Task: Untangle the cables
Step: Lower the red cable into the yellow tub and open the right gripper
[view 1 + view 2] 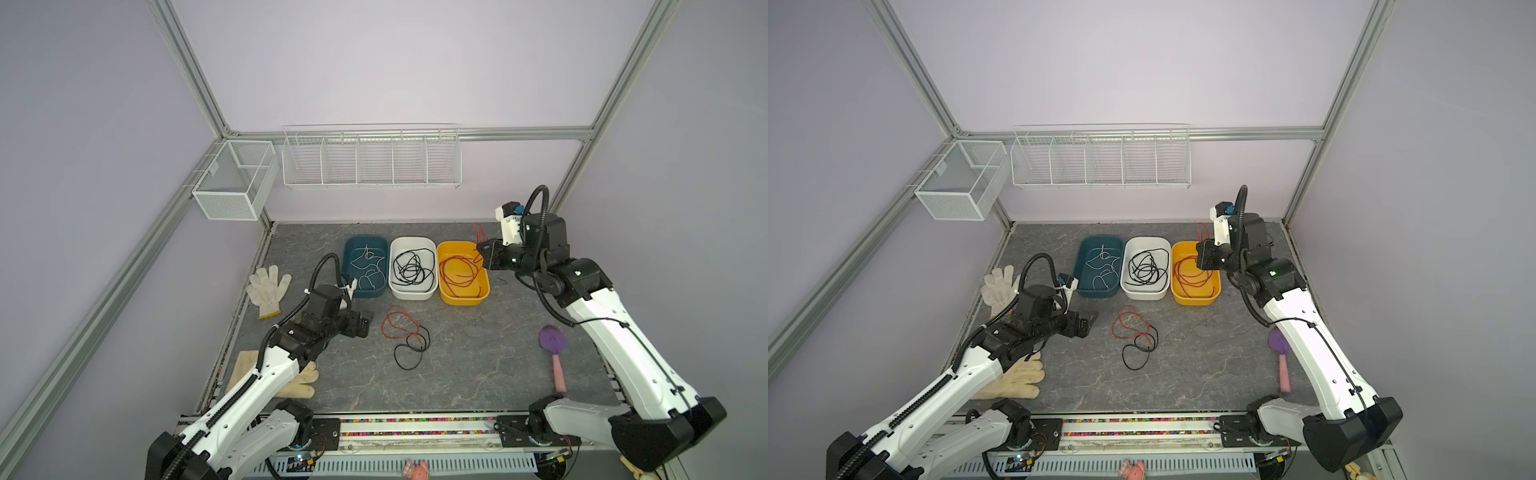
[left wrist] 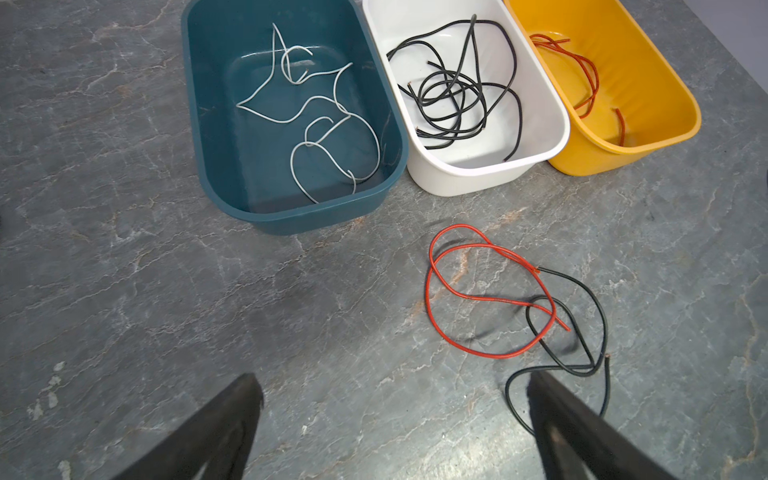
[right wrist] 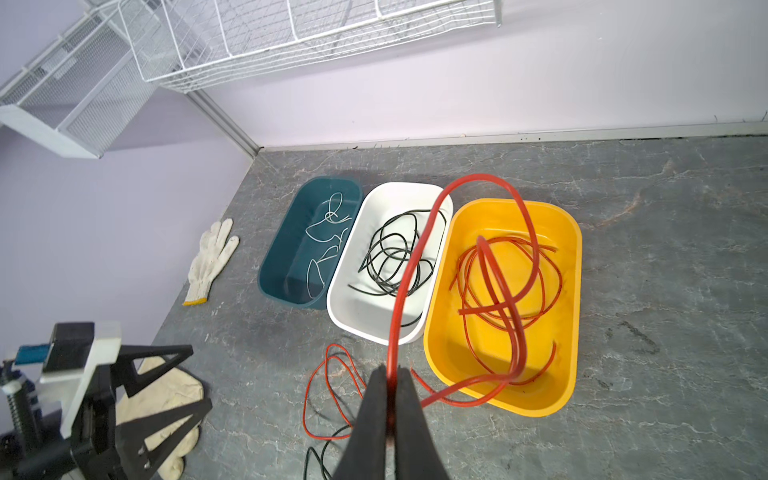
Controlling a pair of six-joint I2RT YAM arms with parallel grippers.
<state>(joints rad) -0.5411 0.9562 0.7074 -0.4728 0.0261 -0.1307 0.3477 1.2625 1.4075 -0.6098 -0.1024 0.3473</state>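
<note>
My right gripper should next go down into the yellow bin (image 1: 463, 300) (image 3: 505, 304) below and let go of this matching cable there, since that bin already holds red cables.
On the grey table a red cable (image 2: 428, 291) lies looped through a black cable (image 2: 508, 395); both show in both top views, the red cable (image 1: 392, 326) near the middle. My left gripper (image 2: 395, 376) hangs open just left of that tangle, holding nothing, its right finger near the black strand. My right gripper (image 3: 390, 370) is shut on a red cable (image 3: 392, 332) that arcs up and drops into the yellow bin (image 1: 463, 300), which holds more red cables (image 1: 459, 272). White cables (image 1: 368, 259) lie in the teal bin (image 1: 365, 293), black cables (image 1: 411, 268) in the white bin (image 1: 413, 295).
A white knit glove (image 1: 268, 286) lies at the table's left edge and a cream glove (image 1: 299, 382) under the left arm. A purple-headed spatula (image 1: 552, 340) lies at the right. Two white wire baskets (image 1: 370, 158) (image 1: 235, 180) hang on the back and left walls.
</note>
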